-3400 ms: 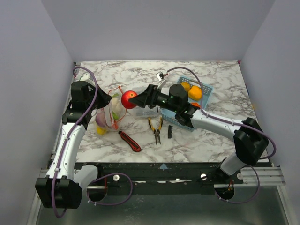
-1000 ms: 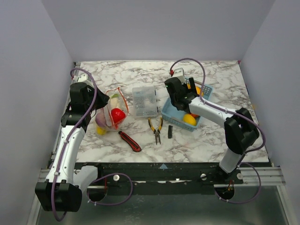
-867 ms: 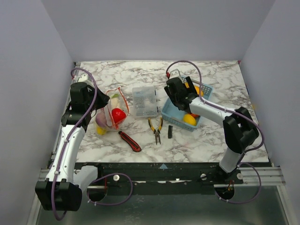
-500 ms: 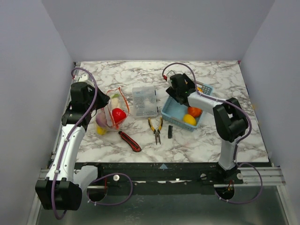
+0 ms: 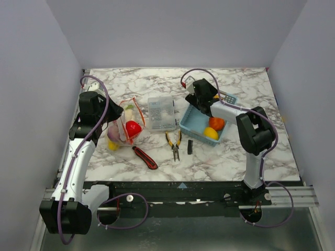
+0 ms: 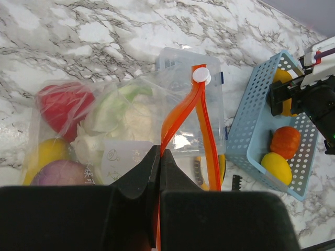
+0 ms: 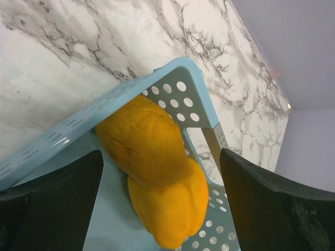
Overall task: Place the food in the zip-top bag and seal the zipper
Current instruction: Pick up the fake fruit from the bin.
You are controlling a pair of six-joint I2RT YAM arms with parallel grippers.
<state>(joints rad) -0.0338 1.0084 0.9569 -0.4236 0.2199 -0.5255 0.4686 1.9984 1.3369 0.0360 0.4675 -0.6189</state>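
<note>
I will next lower my right gripper gently around the orange piece nearest the basket's corner (image 7: pixel 145 142) and close it, because the piece is below the gripper, between its open fingers.
The clear zip-top bag (image 5: pixel 125 125) stands at the left of the table with its mouth held open; it also shows in the left wrist view (image 6: pixel 131 130). It holds a red pepper (image 6: pixel 62 103), a white-green piece (image 6: pixel 118 112), a yellow and a purple piece. My left gripper (image 6: pixel 158 157) is shut on the red-orange zipper (image 6: pixel 180 112). My right gripper (image 5: pixel 201 97) is open over the far end of the light blue basket (image 5: pixel 196 123), straddling two orange food pieces (image 7: pixel 152 146). An orange-red piece (image 5: pixel 216 123) and a yellow piece (image 5: pixel 211 133) lie in the basket's near end.
A rigid clear compartment box (image 5: pixel 160 113) stands between bag and basket. Yellow-handled pliers (image 5: pixel 174 144), a red-and-black utility knife (image 5: pixel 145 157) and a small black comb-like part (image 5: pixel 190 147) lie toward the front. Grey walls enclose the table.
The right arm dropped the red pepper into the bag, swung back right to the basket and moved to its far end. The left gripper kept holding the zipper strip.
</note>
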